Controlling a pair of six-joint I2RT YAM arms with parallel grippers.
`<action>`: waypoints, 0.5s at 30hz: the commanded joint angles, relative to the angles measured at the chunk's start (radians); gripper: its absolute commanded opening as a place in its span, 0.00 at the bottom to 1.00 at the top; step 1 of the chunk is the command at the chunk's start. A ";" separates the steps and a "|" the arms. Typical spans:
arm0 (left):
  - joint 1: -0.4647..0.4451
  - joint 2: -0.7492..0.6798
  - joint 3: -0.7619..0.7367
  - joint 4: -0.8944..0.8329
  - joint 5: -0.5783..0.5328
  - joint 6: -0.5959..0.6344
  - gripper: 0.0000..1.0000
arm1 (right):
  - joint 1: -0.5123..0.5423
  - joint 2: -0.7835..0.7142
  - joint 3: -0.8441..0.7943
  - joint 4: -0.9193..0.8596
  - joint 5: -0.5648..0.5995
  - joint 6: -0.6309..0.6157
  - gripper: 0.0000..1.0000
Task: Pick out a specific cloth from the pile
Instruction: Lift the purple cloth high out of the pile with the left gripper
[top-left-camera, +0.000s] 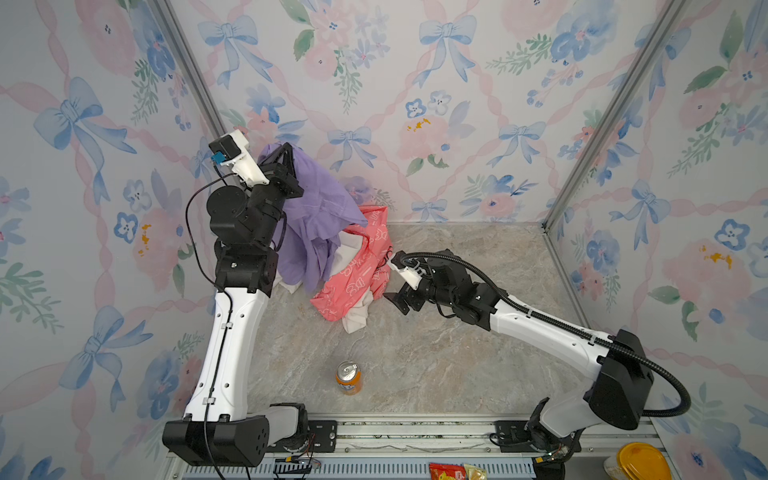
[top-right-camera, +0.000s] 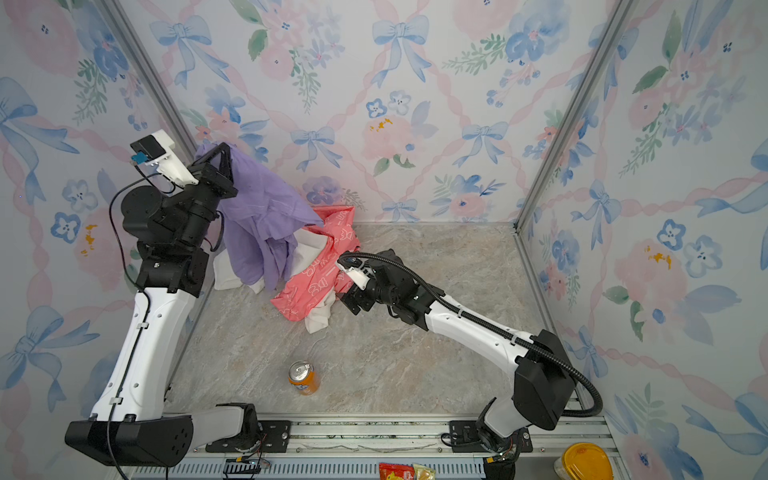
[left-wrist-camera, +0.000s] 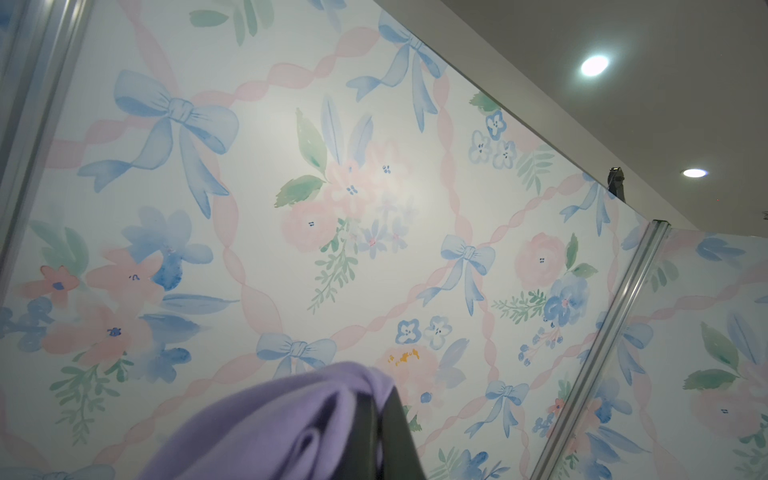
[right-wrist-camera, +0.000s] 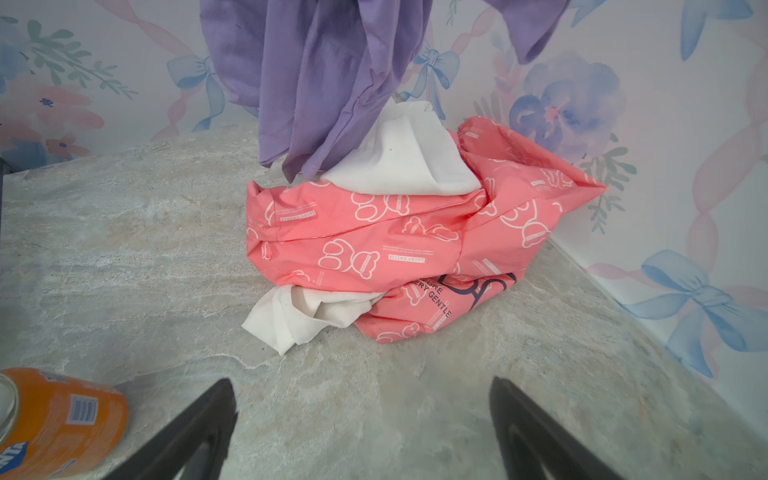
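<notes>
My left gripper should lower toward the coral-pink printed cloth's far end (top-left-camera: 376, 216) and release the cloth, whose upper end hangs high above the pile.
My left gripper (top-left-camera: 286, 146) (top-right-camera: 224, 145) is raised high near the back left wall and shut on the cloth (top-left-camera: 320, 208) (top-right-camera: 266, 208), a plain lavender-purple garment. In the left wrist view the fabric (left-wrist-camera: 270, 424) bunches around the closed gripper (left-wrist-camera: 376, 399). The cloth hangs down, and its lower folds (right-wrist-camera: 324, 75) still touch the pile (top-left-camera: 361, 266). The pile's coral-pink printed cloth (right-wrist-camera: 374, 232) and white cloth (right-wrist-camera: 403, 153) lie on the tabletop. My right gripper (top-left-camera: 390, 280) (right-wrist-camera: 361, 386) stands open and empty, low beside the pile on its right.
An orange soda can (top-left-camera: 348, 377) (right-wrist-camera: 62, 419) stands on the marble tabletop (top-left-camera: 457, 353) in front of the pile. Floral walls close in the back and both sides. Snack packets (top-left-camera: 453, 471) and a yellow-lidded tub (top-left-camera: 640, 461) sit by the front rail.
</notes>
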 joint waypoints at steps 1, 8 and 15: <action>-0.008 0.036 0.074 0.073 0.067 -0.005 0.00 | -0.019 -0.038 0.034 -0.020 0.043 0.016 0.97; -0.062 0.139 0.159 0.074 0.155 -0.038 0.00 | -0.044 -0.059 0.042 -0.065 0.122 0.023 0.97; -0.186 0.233 0.154 0.008 0.162 -0.010 0.00 | -0.115 -0.091 0.034 -0.076 0.166 0.094 0.97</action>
